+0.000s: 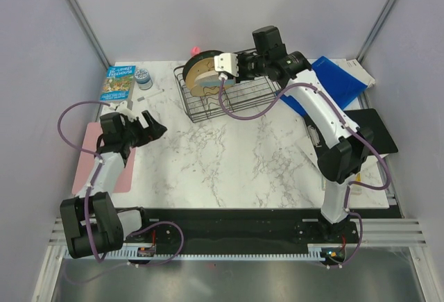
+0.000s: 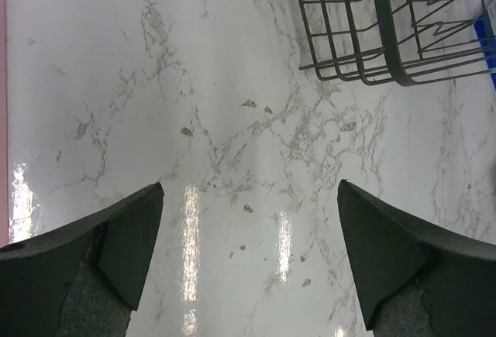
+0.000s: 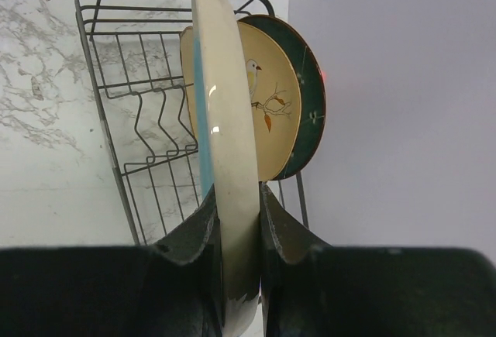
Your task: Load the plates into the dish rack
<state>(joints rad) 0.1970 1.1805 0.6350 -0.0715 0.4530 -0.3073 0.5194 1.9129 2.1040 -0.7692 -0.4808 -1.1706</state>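
Note:
The cream-and-light-blue plate (image 3: 223, 112) already stands on its edge above free rack wires, so next the robot's right gripper will go down and shift toward the tan plate to release the rim of the cream-and-light-blue plate.
The black wire dish rack (image 1: 239, 97) stands at the back of the marble table. My right gripper (image 1: 223, 67) is shut on the rim of the cream-and-light-blue plate (image 3: 223, 112) and holds it upright, edge-on, over the rack's left end (image 3: 116, 97). Just behind it stand a tan plate with a bird and leaf design (image 3: 275, 108) and the dark teal plate (image 3: 311, 97). I cannot make out a second tan plate. My left gripper (image 1: 154, 127) is open and empty above bare table (image 2: 249, 197). A corner of the rack (image 2: 387, 42) is ahead of it.
A book (image 1: 118, 83) and a small jar (image 1: 143, 78) lie at the back left. A pink mat (image 1: 104, 156) is under the left arm. A blue folder (image 1: 336, 83) and a black pad (image 1: 371, 132) lie at the right.

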